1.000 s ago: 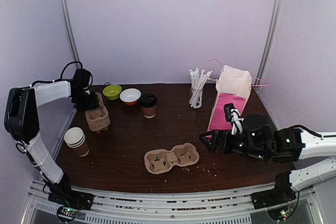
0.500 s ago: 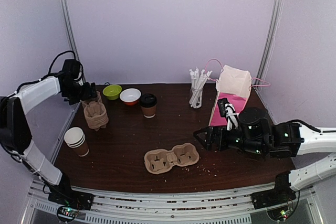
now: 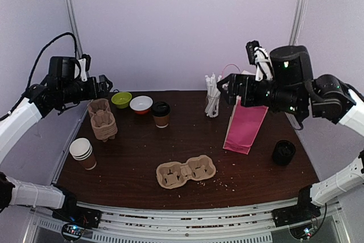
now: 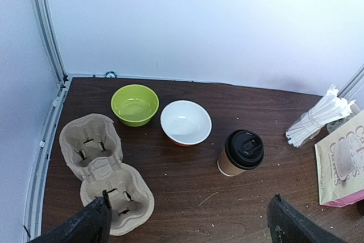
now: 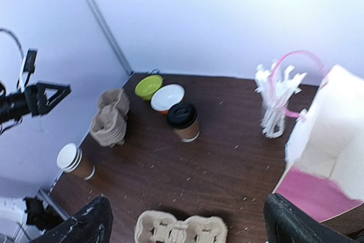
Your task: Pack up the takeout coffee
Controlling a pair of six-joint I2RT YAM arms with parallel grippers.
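My right gripper will go down toward the right in the wrist view onto the bag's white top edge [image 5: 350,73] next, as the bag stands below it there.
The takeout coffee [image 3: 160,114], a brown paper cup with a black lid, stands upright at the back middle of the table, next to the white bowl [image 3: 141,104]. It also shows in the left wrist view [image 4: 240,152] and the right wrist view [image 5: 183,120]. A two-cup cardboard carrier [image 3: 186,173] lies at the front middle. The pink paper bag [image 3: 245,119] stands open at the right. My left gripper [image 3: 104,85] hangs open, high over the far left, holding nothing [image 4: 190,220]. My right gripper [image 3: 226,85] is open and empty too, raised above the bag [image 5: 185,226].
A stack of carriers [image 3: 103,120] stands at the left, with a stack of lidless cups [image 3: 82,153] nearer the front. A green bowl [image 3: 121,99] sits at the back. A glass of white stirrers [image 3: 213,96] stands beside the bag, and a black stack of lids [image 3: 283,152] at the right.
My left gripper has lifted off the carrier stack and opened wide. My right arm has risen from low over the table to above the bag, uncovering the black lids.
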